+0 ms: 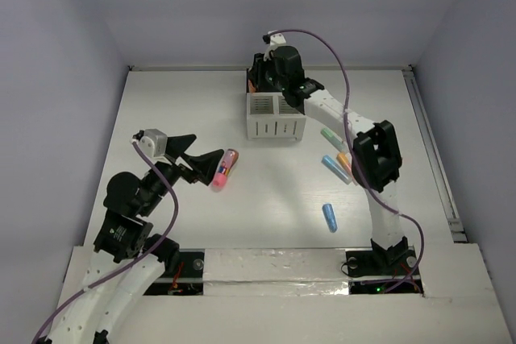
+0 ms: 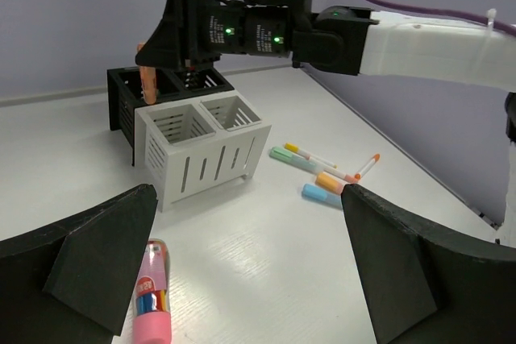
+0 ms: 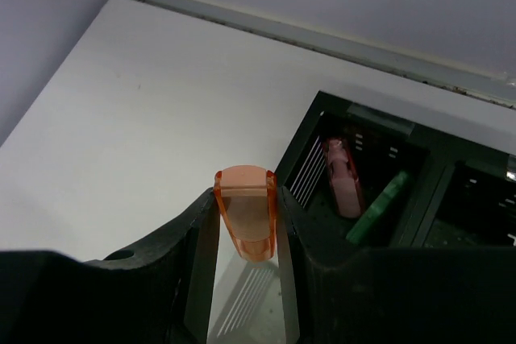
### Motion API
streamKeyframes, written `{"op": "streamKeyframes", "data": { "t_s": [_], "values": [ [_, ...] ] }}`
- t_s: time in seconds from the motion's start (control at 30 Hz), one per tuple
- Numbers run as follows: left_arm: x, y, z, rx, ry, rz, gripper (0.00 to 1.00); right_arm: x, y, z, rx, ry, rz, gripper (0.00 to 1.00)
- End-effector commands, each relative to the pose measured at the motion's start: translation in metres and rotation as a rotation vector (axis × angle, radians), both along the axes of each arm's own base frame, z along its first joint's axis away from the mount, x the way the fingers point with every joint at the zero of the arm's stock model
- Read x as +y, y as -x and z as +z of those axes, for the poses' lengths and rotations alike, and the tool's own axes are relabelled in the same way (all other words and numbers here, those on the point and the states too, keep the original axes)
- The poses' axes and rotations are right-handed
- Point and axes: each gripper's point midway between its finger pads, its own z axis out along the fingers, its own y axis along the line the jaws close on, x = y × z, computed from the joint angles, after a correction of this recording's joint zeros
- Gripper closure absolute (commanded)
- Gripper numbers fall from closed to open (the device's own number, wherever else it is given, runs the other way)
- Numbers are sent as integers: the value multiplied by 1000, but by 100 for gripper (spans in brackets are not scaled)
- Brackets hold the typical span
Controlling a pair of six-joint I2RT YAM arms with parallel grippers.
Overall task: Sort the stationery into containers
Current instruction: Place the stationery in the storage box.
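The right gripper eases toward the right in the wrist view, over the pink stick's black compartment (image 3: 367,179), next. It then releases, as the marker hangs at that compartment's edge.
My right gripper (image 3: 246,199) is shut on an orange marker (image 3: 245,213) and holds it upright at the left edge of the black containers (image 3: 316,110). A pink stick (image 3: 342,178) and a green one (image 3: 379,207) lie inside one black compartment. The left wrist view shows the same orange marker (image 2: 147,83) hanging by the black block (image 2: 125,102), behind the white containers (image 2: 201,151). My left gripper (image 2: 248,191) is open and low over the table, with a thick pink stick (image 2: 153,296) beside its left finger (image 2: 97,255). From above, this pink stick (image 1: 224,169) lies just right of the left gripper (image 1: 203,163).
Loose markers lie right of the white containers (image 1: 274,115): mint (image 1: 332,136), orange (image 1: 345,159), blue (image 1: 334,167), and another blue (image 1: 329,217) nearer the arm bases. The right arm (image 1: 375,159) stretches over that group. Walls close in the table's back and sides.
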Motion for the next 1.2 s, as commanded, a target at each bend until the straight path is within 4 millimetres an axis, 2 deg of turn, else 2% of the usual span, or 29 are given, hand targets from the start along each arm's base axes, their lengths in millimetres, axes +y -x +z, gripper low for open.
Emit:
{"op": "streamKeyframes", "data": {
  "t_s": [0.0,0.07,0.2,0.37,0.53,0.67,0.77,0.8,0.87,0.9,0.93,1.0,1.07,1.13,1.17],
  "values": [
    [-3,0,17,-45,14,-18,1,-2,-30,73,-199,-101,-87,88],
    [-4,-2,15,-35,7,-24,1,-4,-37,78,-218,-123,-120,88],
    [-6,-3,13,-26,4,-27,1,-8,-44,70,-219,-130,-165,88],
    [-11,-3,11,-21,1,-56,1,-19,-53,41,-191,-79,-239,88],
    [-17,-4,6,1,-11,-84,1,-25,-53,14,-155,-45,-269,88],
    [-20,-6,2,19,-21,-95,1,-27,-52,10,-161,-29,-272,85],
    [-21,-7,0,30,-24,-101,1,-27,-50,10,-161,-19,-263,71],
    [-22,-7,0,32,-25,-103,1,-28,-49,10,-160,-17,-261,56],
    [-20,-10,-1,38,-24,-92,1,-29,-47,14,-167,-21,-258,41],
    [-20,-9,-1,38,-24,-94,1,-29,-46,16,-167,-23,-258,26],
    [-20,-9,-1,39,-23,-96,1,-29,-43,24,-175,-30,-251,20],
    [-22,-8,-1,38,-20,-107,1,-30,-40,33,-184,-37,-242,10],
    [-25,-7,-2,39,-22,-125,1,-32,-36,51,-207,-45,-237,6],
    [-26,-6,0,37,-19,-131,1,-34,-31,60,-215,-43,-231,0],
    [-27,-7,-2,42,-20,-136,1,-38,-24,75,-231,-55,-229,0]
  ]
}}
